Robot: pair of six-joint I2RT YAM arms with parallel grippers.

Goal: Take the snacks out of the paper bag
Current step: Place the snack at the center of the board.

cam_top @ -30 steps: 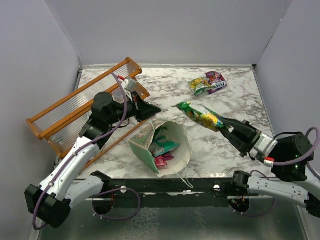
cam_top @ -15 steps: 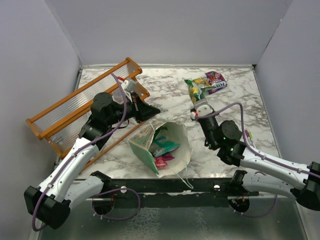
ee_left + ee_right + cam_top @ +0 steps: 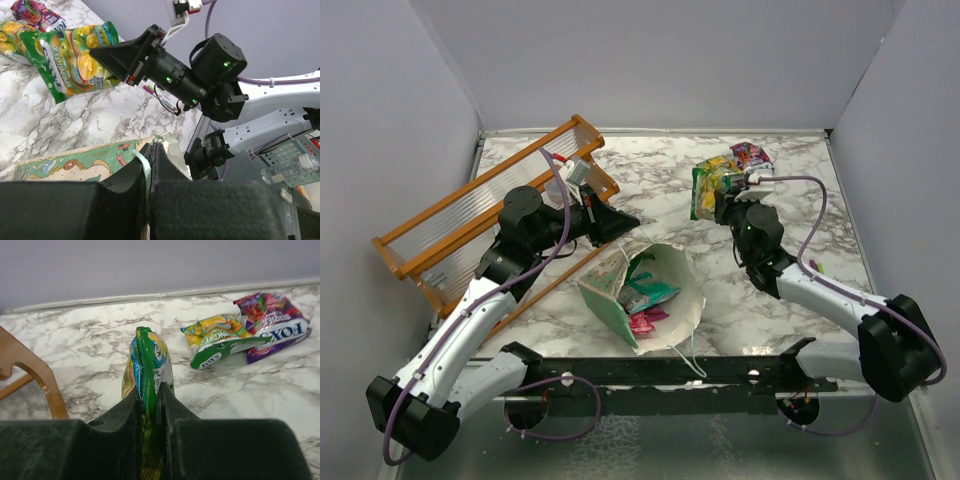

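Note:
The snack packet goes onto the green-yellow one next as my right gripper rolls over, lowers outward and releases it, since that one lies outward and below.
The mint-green paper bag lies tipped on the marble with its mouth open toward the right. A teal-green packet and a pink one show inside. My left gripper is shut on the bag's cord handle; the cord shows pinched between its fingers in the left wrist view. My right gripper is shut on a green-and-yellow snack packet, held edge-up well above the table. Two more packets lie at the back: a green-yellow one and a purple one.
The orange wooden rack stands at the left, under my left arm; its end shows in the right wrist view. A pink-capped pen lies near the right edge. Grey walls close the back and both sides.
My right arm has swung the green packet from the middle right up to the back, close to the two packets lying there. The left gripper and the bag have not moved.

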